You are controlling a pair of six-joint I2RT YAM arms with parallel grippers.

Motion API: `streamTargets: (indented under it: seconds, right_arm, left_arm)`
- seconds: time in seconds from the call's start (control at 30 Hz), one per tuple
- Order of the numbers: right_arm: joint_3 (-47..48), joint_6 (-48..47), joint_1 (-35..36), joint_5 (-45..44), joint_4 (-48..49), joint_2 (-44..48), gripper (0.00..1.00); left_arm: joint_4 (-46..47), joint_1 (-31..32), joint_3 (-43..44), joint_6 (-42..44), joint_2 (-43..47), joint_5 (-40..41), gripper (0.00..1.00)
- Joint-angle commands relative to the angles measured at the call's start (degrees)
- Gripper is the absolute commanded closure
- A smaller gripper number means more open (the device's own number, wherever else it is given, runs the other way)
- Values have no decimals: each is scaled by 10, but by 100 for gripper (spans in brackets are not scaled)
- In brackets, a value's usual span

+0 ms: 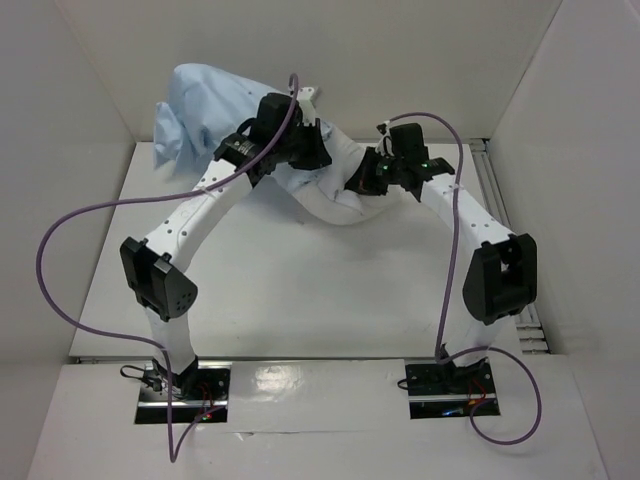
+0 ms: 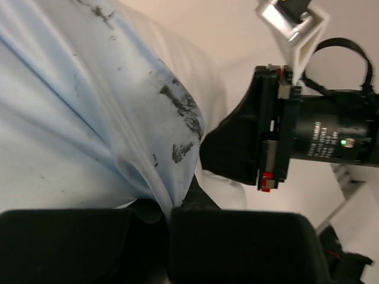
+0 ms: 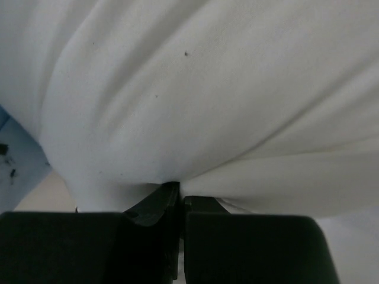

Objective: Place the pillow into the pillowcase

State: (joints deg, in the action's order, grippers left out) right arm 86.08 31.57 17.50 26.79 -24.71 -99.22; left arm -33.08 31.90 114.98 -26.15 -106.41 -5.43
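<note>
My left gripper will lift the open edge of the pillowcase, then lower it back toward the bare tabletop and release, because the pillow pokes out of the pillowcase.
The light blue pillowcase [image 1: 205,105] is bunched at the back left of the table, its near end lifted. My left gripper [image 1: 300,150] is shut on a fold of the pillowcase [image 2: 89,118], which has dark smudges on it. The white pillow [image 1: 335,185] pokes out of the pillowcase toward the right, most of it hidden inside. My right gripper [image 1: 365,180] is shut on the pillow's white fabric [image 3: 195,89], pinching a fold at its end. The right gripper's black body [image 2: 266,136] shows in the left wrist view, close to the pillowcase.
White walls close in the table at the back and on both sides. A metal rail [image 1: 497,190] runs along the right edge. Purple cables [image 1: 60,235] loop from both arms over the table.
</note>
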Motion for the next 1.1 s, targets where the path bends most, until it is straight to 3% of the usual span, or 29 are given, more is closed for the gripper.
streamTargets:
  seconds: [0.0,0.2,0.4,0.57,0.7,0.8,0.9,0.93,0.97,1.0,1.07]
  right_arm:
    - [-6,6,19,22,54,39,100]
    - [-60,-74,5,-19,-44,197,100]
    - [-98,-139,5,-19,-179,360,100]
    - [-66,-176,5,-12,-359,402,100]
    - [-56,-157,5,-44,-396,402,100]
    - [-84,-129,5,-94,-353,376,100]
    - [-115,-89,-1,-128,-239,288,100]
    - [-115,-89,-6,-128,-238,265,100]
    - [-115,-72,-16,-136,-191,238,98]
    - [-115,-47,-25,-162,-177,213,93]
    - [-120,0,-55,-223,-101,176,77]
  left_arm:
    - [62,27,52,-48,32,-227,100]
    - [-20,1,97,-36,118,-200,100]
    - [-116,6,84,-23,225,-149,100]
    - [-175,11,127,-43,263,-130,100]
    - [-182,-12,156,-37,183,-130,100]
    - [-176,-34,164,-21,101,-171,100]
    - [-153,-58,185,-8,-34,-172,97]
    - [-153,-65,192,1,-35,-172,84]
    - [-153,-65,204,20,-75,-152,65]
    - [-153,-71,216,27,-89,-138,32]
    - [-153,-76,223,41,-99,-97,14]
